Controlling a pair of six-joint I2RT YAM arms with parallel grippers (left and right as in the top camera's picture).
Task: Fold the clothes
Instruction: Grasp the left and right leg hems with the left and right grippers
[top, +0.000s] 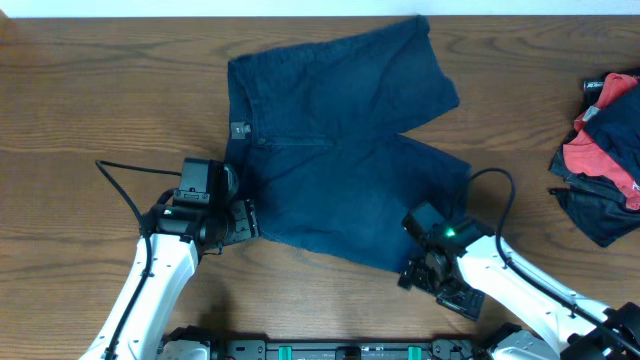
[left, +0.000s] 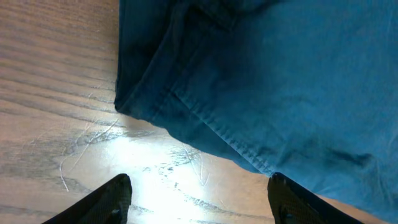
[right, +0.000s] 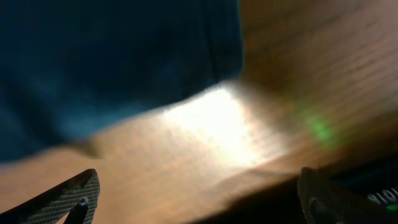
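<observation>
My right gripper should next move away from my base and down, then turn onto the near leg's hem corner (right: 231, 67).
The clothes (top: 340, 150) are dark navy shorts spread flat in the middle of the wooden table, with both legs pointing right. My left gripper (top: 248, 218) sits at the near left corner of the shorts. In the left wrist view the left gripper (left: 199, 202) is open over bare table, and the stitched edge of the shorts (left: 249, 81) lies just ahead of its fingers (left: 112, 199). My right gripper (top: 410, 250) is at the near leg's hem. In the blurred right wrist view the right gripper (right: 199, 199) is wide open over bare wood, with the shorts (right: 112, 62) beyond it.
A heap of red and dark garments (top: 605, 150) lies at the right edge of the table. A black rail (top: 330, 350) runs along the near edge between the two arm bases. A thin cable (top: 130, 170) loops out from the left arm.
</observation>
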